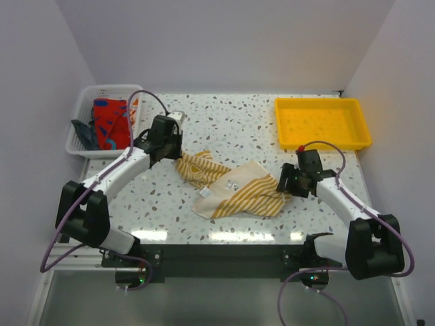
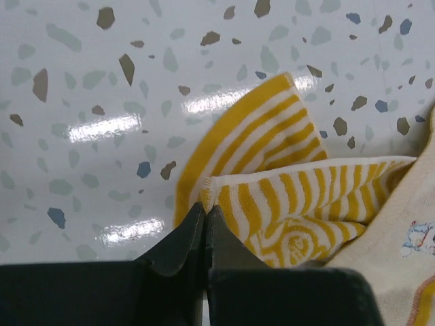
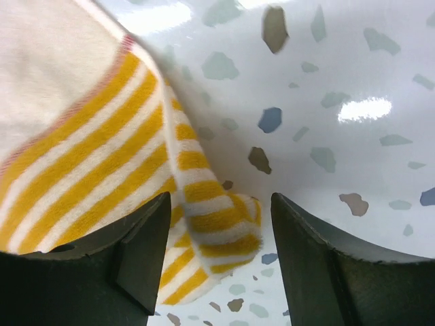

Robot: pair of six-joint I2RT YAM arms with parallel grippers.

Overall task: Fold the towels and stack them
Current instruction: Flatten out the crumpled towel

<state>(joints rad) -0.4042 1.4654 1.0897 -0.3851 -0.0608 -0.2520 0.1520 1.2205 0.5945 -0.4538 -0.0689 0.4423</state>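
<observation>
The towel's edge rises outward in my left gripper next, as the striped towel lies crumpled. Then the edge comes down toward the bare tabletop [image 1: 148,121] beside the white basket and is released.
A yellow-and-white striped towel [image 1: 234,190] lies crumpled in the middle of the speckled table. My left gripper [image 1: 178,151] is at its far left corner. In the left wrist view the jaws are shut on the striped towel's edge [image 2: 211,193], with the cloth [image 2: 292,204] spreading to the right. At the towel's right end my right gripper [image 1: 285,183] stands open. In the right wrist view a folded corner of the towel [image 3: 217,227] lies between the two fingers [image 3: 146,251]. More towels, orange-red [image 1: 109,122] and dark [image 1: 85,134], sit in the white basket.
The white mesh basket [image 1: 81,146] stands at the table's back left corner. A yellow plastic tray [image 1: 323,122] stands at the back right. White walls close in on three sides.
</observation>
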